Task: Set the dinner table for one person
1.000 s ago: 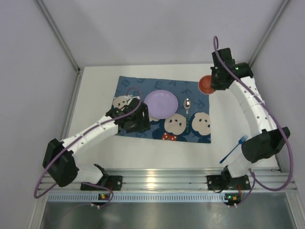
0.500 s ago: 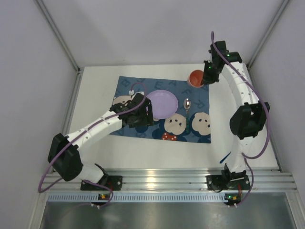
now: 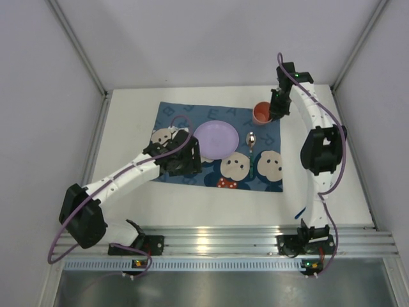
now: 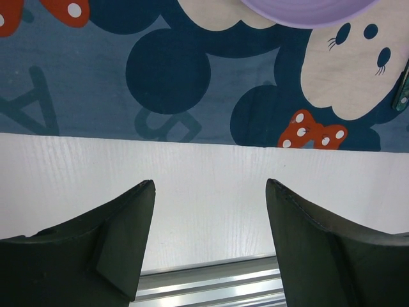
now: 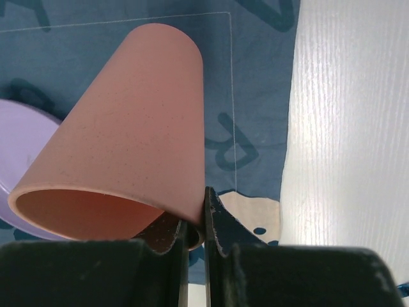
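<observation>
My right gripper will lower the cup onto the placemat's far corner (image 3: 263,128) next and let go of the cup's rim. That spot below the gripper is free and clear of the plate (image 3: 216,139) and spoon.
My right gripper (image 3: 275,110) is shut on the rim of a terracotta cup (image 3: 261,113), one finger inside and one outside, and holds it over the far right corner of the dark-blue mouse placemat (image 3: 192,118). In the right wrist view the cup (image 5: 128,160) tilts above the placemat (image 5: 255,77). A lilac plate (image 3: 216,139) lies on the placemat's middle, with a metal spoon (image 3: 251,139) to its right. My left gripper (image 3: 181,167) is open and empty over the placemat's near left edge. The white dinner table (image 3: 128,121) lies beneath; in the left wrist view (image 4: 204,185) it shows between my fingers.
A blue fork (image 3: 299,212) lies on the table at the near right, mostly hidden by my right arm. The ribbed aluminium rail (image 3: 217,240) runs along the near edge. White walls close in on the left, back and right.
My right gripper has lowered the cup over the placemat's far right corner. My left gripper shifted slightly around the plate's left side.
</observation>
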